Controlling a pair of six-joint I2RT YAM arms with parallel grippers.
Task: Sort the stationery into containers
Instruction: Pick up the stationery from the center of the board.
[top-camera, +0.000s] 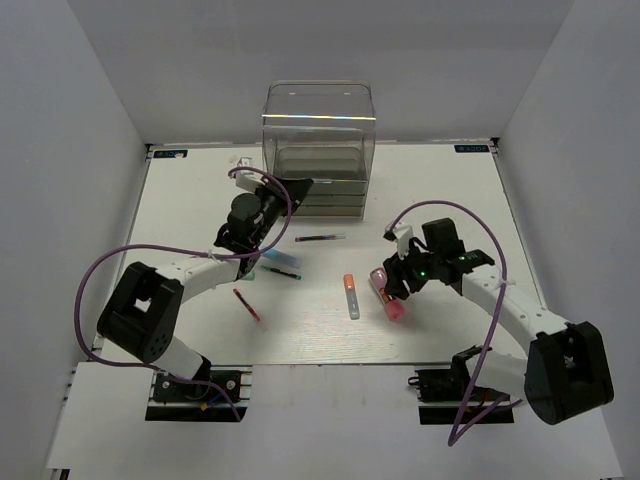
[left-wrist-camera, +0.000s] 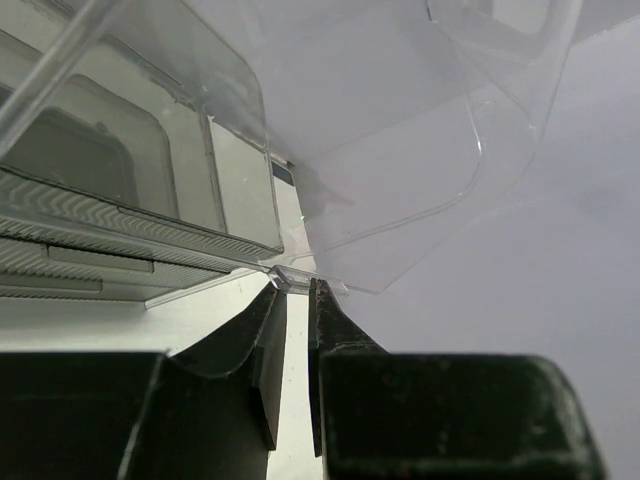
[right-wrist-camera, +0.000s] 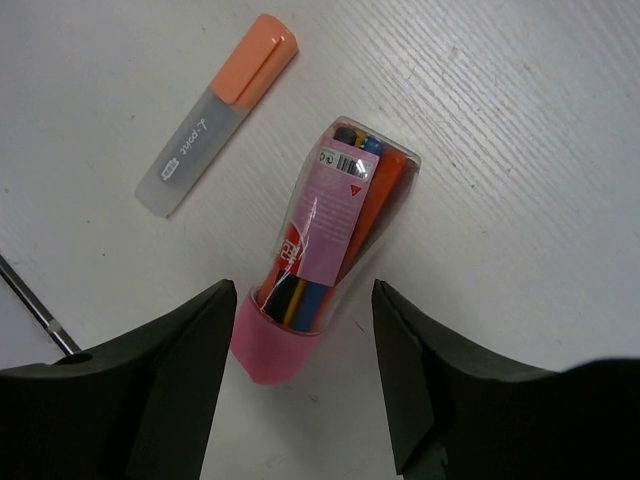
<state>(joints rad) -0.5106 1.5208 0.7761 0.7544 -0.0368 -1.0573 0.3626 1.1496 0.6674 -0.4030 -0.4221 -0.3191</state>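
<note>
My right gripper's open fingers still hover above, so it should go down next and shift slightly back toward my base, onto the tube's clear body beside its pink end.
The tall clear box (top-camera: 318, 135) with stacked grey drawers stands at the back centre. My left gripper (top-camera: 296, 188) is at its lower left front, and its jaws are shut on the edge of the box's clear lid (left-wrist-camera: 290, 281). My right gripper (top-camera: 392, 283) is open, with the chunky pink tube (right-wrist-camera: 325, 235) lying on the table below its fingers (right-wrist-camera: 190, 360), untouched. The orange-grey marker (top-camera: 351, 296) lies left of the tube and also shows in the right wrist view (right-wrist-camera: 215, 115). A thin dark pen (top-camera: 320, 238), a light blue and green marker pair (top-camera: 281, 269) and the red-white pen (top-camera: 247, 305) lie mid-table.
White walls close in the table on the left, back and right. The purple cables (top-camera: 100, 270) loop over both arms. The table's thin dark front edge shows at the left edge of the right wrist view.
</note>
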